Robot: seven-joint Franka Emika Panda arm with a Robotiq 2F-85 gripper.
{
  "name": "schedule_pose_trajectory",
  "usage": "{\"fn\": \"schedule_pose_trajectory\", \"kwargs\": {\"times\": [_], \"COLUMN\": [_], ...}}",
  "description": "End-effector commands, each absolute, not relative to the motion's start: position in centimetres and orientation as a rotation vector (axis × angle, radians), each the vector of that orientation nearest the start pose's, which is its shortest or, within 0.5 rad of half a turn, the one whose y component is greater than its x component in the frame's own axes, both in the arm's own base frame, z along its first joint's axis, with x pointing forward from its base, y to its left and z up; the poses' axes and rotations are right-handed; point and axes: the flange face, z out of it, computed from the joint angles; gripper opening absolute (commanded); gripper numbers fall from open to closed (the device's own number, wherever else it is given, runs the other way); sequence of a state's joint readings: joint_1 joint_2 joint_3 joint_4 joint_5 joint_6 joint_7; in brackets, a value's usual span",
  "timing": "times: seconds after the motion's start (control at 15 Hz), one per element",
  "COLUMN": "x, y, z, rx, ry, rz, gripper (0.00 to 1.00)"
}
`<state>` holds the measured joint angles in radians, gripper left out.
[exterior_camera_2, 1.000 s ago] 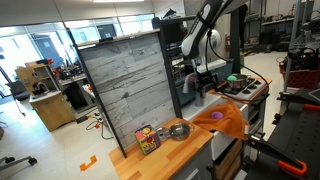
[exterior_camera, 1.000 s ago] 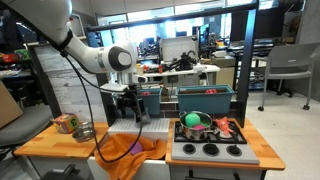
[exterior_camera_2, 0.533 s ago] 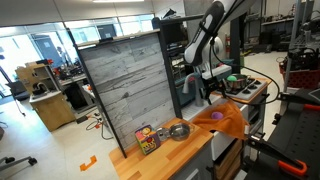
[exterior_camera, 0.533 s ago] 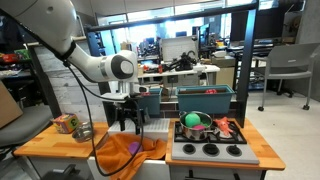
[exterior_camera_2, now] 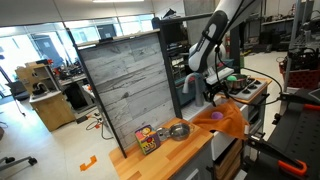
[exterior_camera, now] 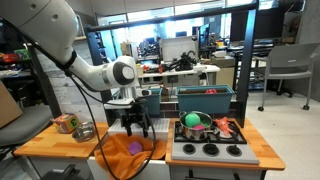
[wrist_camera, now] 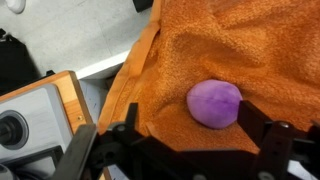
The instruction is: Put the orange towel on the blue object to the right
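The bunched towel edge is beside the purple ball, and my gripper's fingers are still above the towel, so I will move my open gripper down and back toward my base onto it next.
The orange towel lies crumpled over the toy sink and hangs over the table's front edge; it also shows in the other exterior view and fills the wrist view. A small purple ball rests on it. My gripper hangs just above the towel, open and empty, with its fingers either side of the purple ball in the wrist view. The wide teal-blue bin stands behind the toy stove, to the right of the gripper.
A narrower teal-blue bin stands right behind the gripper. The toy stove carries a green item and a pot. A metal bowl and a colourful box sit at the left. A grey board stands behind.
The gripper has moved down and slightly right, closer to the towel and the purple ball. The towel has not moved.
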<state>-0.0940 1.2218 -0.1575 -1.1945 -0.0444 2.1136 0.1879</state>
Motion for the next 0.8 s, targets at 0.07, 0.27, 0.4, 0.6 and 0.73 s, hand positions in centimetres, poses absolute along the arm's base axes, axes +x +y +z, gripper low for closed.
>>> {"fn": "schedule_pose_trajectory", "kwargs": {"times": [0.07, 0.27, 0.4, 0.6, 0.73], "x": [69.3, 69.8, 69.8, 69.7, 69.0], "y": [-14.1, -12.8, -12.4, -11.8, -12.4], "z": [-0.5, -1.6, -2.8, -4.3, -5.3], "rx": [-3.32, -3.336, -3.349, -3.354, -3.333], "ry": [0.534, 0.564, 0.579, 0.606, 0.658], "rz": [0.463, 0.473, 0.48, 0.508, 0.57], "gripper": [1.0, 1.0, 1.0, 1.0, 1.0]}}
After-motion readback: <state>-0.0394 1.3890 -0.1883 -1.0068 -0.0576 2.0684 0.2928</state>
